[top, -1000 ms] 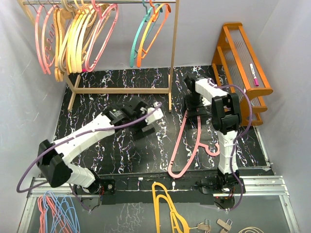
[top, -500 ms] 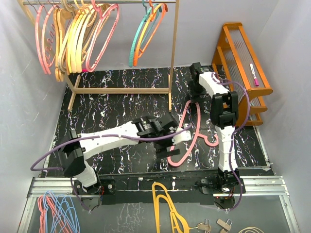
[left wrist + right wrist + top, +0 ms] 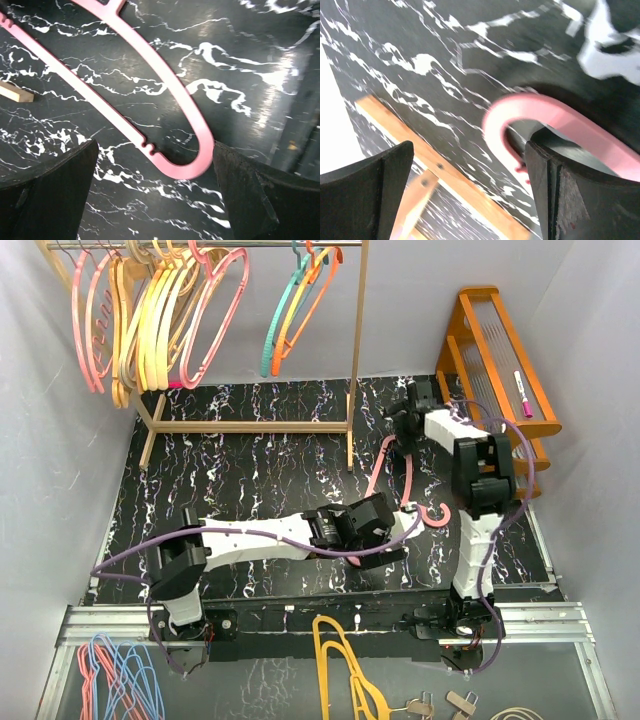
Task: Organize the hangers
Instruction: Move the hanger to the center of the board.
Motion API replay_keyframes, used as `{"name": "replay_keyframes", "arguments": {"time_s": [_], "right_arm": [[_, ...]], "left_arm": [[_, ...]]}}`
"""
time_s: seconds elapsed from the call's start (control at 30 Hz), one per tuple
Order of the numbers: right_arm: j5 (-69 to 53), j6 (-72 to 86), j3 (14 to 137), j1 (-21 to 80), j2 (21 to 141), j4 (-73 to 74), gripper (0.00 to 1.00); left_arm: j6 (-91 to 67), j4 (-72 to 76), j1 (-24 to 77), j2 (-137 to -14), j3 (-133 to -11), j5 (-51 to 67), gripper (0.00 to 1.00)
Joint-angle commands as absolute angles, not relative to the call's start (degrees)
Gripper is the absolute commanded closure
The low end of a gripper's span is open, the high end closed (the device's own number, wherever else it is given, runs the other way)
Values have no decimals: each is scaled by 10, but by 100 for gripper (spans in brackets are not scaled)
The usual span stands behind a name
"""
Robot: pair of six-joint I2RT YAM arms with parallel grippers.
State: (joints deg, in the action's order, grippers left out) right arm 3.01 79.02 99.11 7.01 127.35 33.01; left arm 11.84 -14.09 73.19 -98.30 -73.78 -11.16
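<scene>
My left gripper comes down over the rounded bend of the pink hanger's near end loop (image 3: pixel 196 162) next, before it closes. The bend is still below its open fingers.
A pink hanger (image 3: pixel 409 480) lies on the black marbled mat (image 3: pixel 220 460), its hook to the right. My left gripper (image 3: pixel 390 540) is open above its near end; in the left wrist view the notched pink end loop (image 3: pixel 196 162) lies between the fingers of the left gripper (image 3: pixel 155 200), close to the right finger (image 3: pixel 265 195). My right gripper (image 3: pixel 408 420) is open at the hanger's far end; in the right wrist view that pink curve (image 3: pixel 540 107) wraps by the right finger (image 3: pixel 575 190) of the gripper (image 3: pixel 470 185). Pink, tan and yellow hangers (image 3: pixel 150 320) and teal and orange ones (image 3: pixel 295 310) hang on the wooden rack (image 3: pixel 356 350).
The rack's base bar (image 3: pixel 445 175) runs to the left of the right gripper. An orange wooden shelf (image 3: pixel 500 370) with a pink marker (image 3: pixel 522 393) stands at the right. A mustard hanger (image 3: pixel 340 660), a blue-and-pink bunch (image 3: pixel 115 675) and clothespins (image 3: pixel 440 702) lie past the mat's front edge.
My left arm has swung right and down to the pink hanger's near end. My right gripper has moved back, and the hanger's far end has shifted with it.
</scene>
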Motion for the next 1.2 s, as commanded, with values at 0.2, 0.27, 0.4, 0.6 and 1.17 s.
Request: {"name": "replay_keyframes", "arguments": {"time_s": [0.2,0.27,0.4,0.6,1.17], "right_arm": [[-89,642,741,36,1071,57,1],[-90,633,733,33,1047,63,2],[-91,611,724,21,1009,67,2],[-105,599,709,3,981,65,2],[-196,515,628,-37,912,-54,2]], "left_arm": [[207,-132,729,-1059,-735,-158,3],[190,-188,729,-1083,-774,-115,3],[159,-264,727,-1100,-828,-31,3],[125,-329,718,-1118,-889,3,3],[81,-399,688,-1204,-947,-15,3]]}}
